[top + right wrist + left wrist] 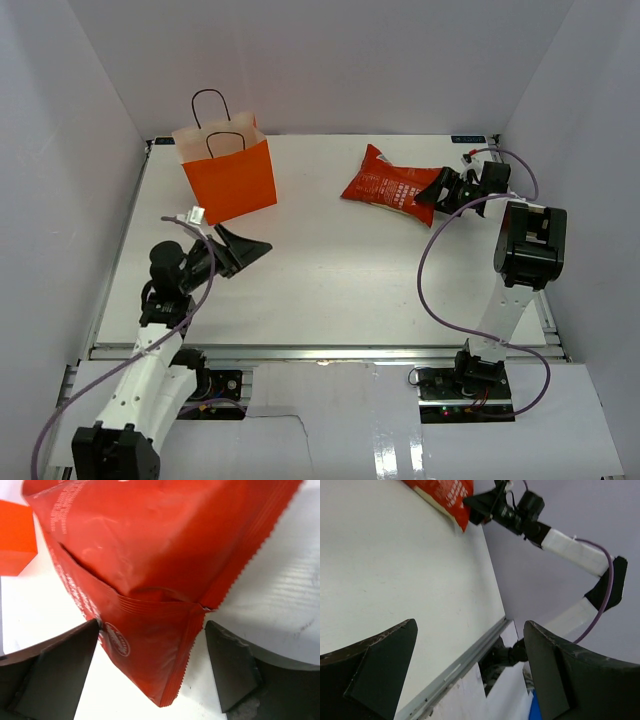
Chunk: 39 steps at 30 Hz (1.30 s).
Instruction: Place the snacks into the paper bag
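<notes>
I should move my left gripper right in the top view, onto the chip bag's loose end (358, 176); my right gripper straddles its other end.
A large red crinkly chip bag (388, 186) lies flat on the table at the back right. My right gripper (428, 192) is open and straddles its near right corner. In the right wrist view that sealed corner (160, 645) sits between the two dark fingers, with the left finger (60, 675) at the bag's edge and a gap beside the right one. The orange paper bag (230, 172) stands upright at the back left, with black cord handles. My left gripper (248, 240) hovers open and holds nothing, just in front of the paper bag and to its right.
The left wrist view looks across the white table (395, 570) to the chip bag's end (445, 492) and the right arm (560, 542). A metal rail (320, 350) runs along the table's near edge. White walls enclose the back and both sides.
</notes>
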Available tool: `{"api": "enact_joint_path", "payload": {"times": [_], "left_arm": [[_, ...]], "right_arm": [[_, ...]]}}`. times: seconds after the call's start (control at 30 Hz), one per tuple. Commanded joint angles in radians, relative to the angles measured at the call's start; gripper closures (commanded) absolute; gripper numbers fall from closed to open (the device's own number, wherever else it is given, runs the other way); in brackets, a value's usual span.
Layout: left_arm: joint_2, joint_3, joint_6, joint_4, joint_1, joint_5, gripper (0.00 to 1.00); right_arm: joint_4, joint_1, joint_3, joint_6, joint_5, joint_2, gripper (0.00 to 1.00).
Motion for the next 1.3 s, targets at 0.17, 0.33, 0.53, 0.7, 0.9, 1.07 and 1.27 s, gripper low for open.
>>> {"api": "enact_joint_path", "payload": {"times": [0.17,0.33,0.53,0.7,0.9,1.07,1.27], "left_arm": [[0.294,0.117,0.030,0.127,-0.351,-0.207,0.02],[0.527,0.245,0.092,0.156,-0.444,-0.224,0.02],[0.758,0.396,0.173,0.161,-0.482,-0.204,0.02],[0.878,0.522,0.279,0.158,-0.502,-0.226,0.02],[0.984,0.587,0.342,0.158,-0.505,-0.235,0.02],[1.050,0.637,0.345,0.158,-0.505,-0.203,0.02],[1.075,0.617,0.273,0.164,-0.505,-0.198,0.02]], "right_arm": [[0.091,-0.003,0.003,0.009,-0.079,0.043,0.32],[0.078,-0.011,-0.033,-0.060,-0.132,-0.005,0.67],[-0.026,-0.028,-0.068,-0.213,-0.191,-0.100,0.92],[-0.309,-0.040,-0.060,-0.480,-0.318,-0.180,0.92],[-0.778,-0.042,-0.027,-0.910,-0.425,-0.216,0.92],[-1.020,-0.042,-0.066,-1.165,-0.461,-0.252,0.92],[-1.236,-0.043,-0.077,-1.384,-0.513,-0.241,0.92]]}}
